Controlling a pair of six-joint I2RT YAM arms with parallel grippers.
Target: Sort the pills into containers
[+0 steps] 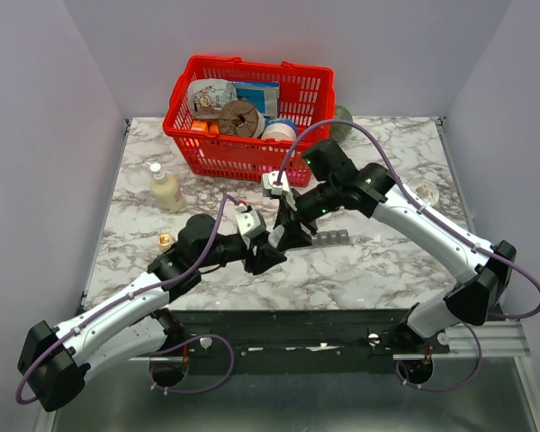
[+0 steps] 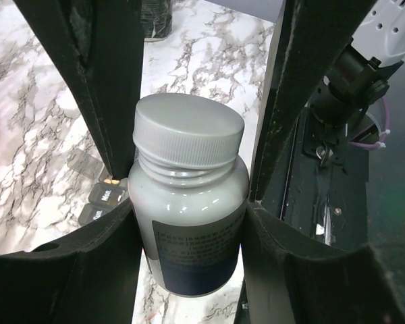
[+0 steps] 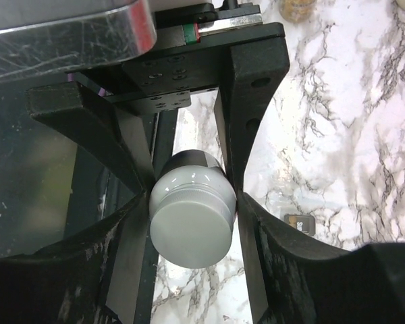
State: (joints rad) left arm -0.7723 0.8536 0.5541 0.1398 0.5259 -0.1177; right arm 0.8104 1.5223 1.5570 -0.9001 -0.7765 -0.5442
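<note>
My right gripper will next pull the bottle's cap off, go down to clear marble (image 1: 328,267) beside the strip, just below it in the top view, and let go.
A white pill bottle (image 2: 189,209) with a white screw cap (image 3: 190,233) and a dark label hangs above the marble table between both grippers. My left gripper (image 2: 187,223) is shut on the bottle's body. My right gripper (image 3: 192,202) meets it head-on, its fingers closed on the cap. In the top view the two grippers touch at the table's middle, left gripper (image 1: 268,256), right gripper (image 1: 288,236). The containers, a dark grey strip of lidded compartments (image 1: 331,238), lie just right of them and show in the left wrist view (image 2: 98,202) and right wrist view (image 3: 298,223). A yellow pill shows in the open compartment.
A red basket (image 1: 198,153) full of items stands at the back. A cream bottle (image 1: 166,189) and a small amber bottle with a gold cap (image 1: 165,239) stand at the left. A dark can (image 2: 155,17) with a pale top (image 1: 425,191) is at the right.
</note>
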